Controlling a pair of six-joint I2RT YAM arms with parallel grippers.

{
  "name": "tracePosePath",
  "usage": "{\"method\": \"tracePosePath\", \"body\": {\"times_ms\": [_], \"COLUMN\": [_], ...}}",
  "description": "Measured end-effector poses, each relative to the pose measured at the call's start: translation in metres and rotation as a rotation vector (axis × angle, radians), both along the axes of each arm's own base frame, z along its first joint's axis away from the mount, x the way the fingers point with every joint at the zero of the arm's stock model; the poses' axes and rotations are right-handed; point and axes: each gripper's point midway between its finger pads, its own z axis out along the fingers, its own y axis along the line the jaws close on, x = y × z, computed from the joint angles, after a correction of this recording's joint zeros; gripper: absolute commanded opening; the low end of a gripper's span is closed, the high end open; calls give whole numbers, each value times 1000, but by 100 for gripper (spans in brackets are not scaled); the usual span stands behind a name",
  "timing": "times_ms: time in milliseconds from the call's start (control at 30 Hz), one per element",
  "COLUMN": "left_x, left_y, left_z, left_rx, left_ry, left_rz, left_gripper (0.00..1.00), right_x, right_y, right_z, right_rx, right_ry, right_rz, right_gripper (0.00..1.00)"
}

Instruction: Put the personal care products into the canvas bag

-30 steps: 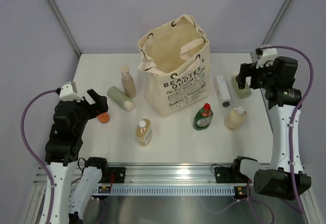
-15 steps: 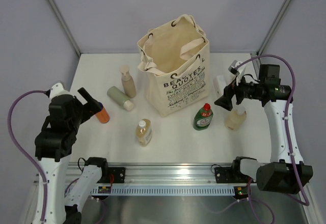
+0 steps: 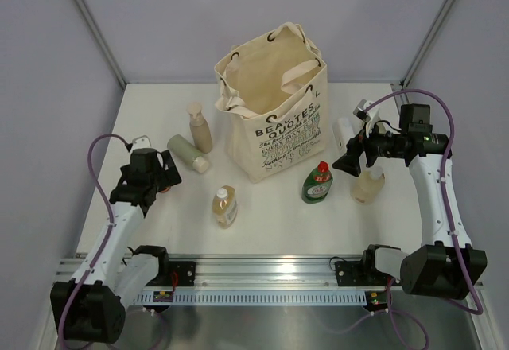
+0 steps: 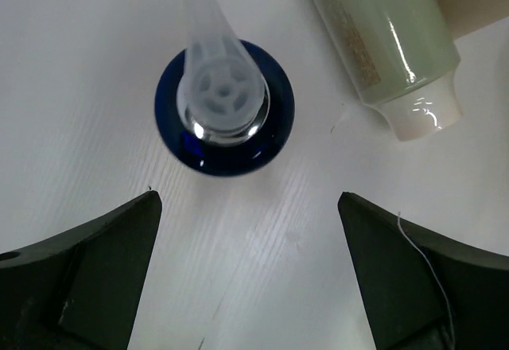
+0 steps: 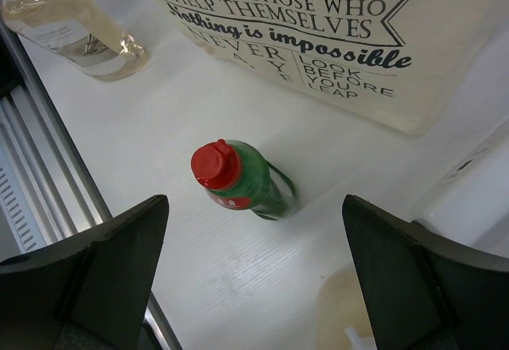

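The small dark-blue bottle is still ahead of my left gripper's fingers. My left gripper will move down and outward next until its open fingers are on both sides of the bottle.
The cream canvas bag (image 3: 270, 115) stands open at the table's middle back; its lettering fills the top of the right wrist view (image 5: 318, 24). My left gripper (image 3: 164, 178) is open, pointing down, with a small orange bottle with a dark-blue top and a clear nozzle (image 4: 224, 107) just ahead of its fingertips (image 4: 87, 278). A sage-green tube (image 3: 188, 153) lies beside it (image 4: 382, 40). My right gripper (image 3: 350, 160) is open above the table, with the green red-capped bottle (image 3: 317, 183) ahead between its fingers (image 5: 238, 179). It partly hides the white tube (image 3: 343, 134).
A beige pump bottle (image 3: 199, 127) stands left of the bag. An amber bottle (image 3: 225, 206) stands in front of the bag and shows in the right wrist view (image 5: 71, 24). A cream bottle (image 3: 368, 184) stands under my right wrist. The metal rail (image 3: 262, 274) runs along the near edge.
My left arm has swung down and to the right, so its open gripper now hangs over the small bottle. My right gripper has moved left and down, staying open near the green bottle.
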Motion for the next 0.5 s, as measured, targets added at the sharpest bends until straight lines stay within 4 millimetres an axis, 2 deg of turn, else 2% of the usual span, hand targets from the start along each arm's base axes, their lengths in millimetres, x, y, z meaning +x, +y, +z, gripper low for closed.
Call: {"method": "tracePosePath", "body": {"times_ms": [133, 300, 500], "left_x": [19, 48, 64], "left_y": [7, 14, 22], "left_z": [-21, -29, -31], "left_rx": [39, 72, 112], "left_ry": [-11, -41, -64], "left_rz": [-16, -13, 1], "left_gripper": [97, 96, 91], "right_x": [0, 0, 0], "right_y": [0, 0, 0], "right_z": [0, -1, -2], "right_rx": [-2, -3, -2], "right_ry": [-4, -3, 0], "right_rz": [4, 5, -1], "right_gripper": [100, 99, 99]}}
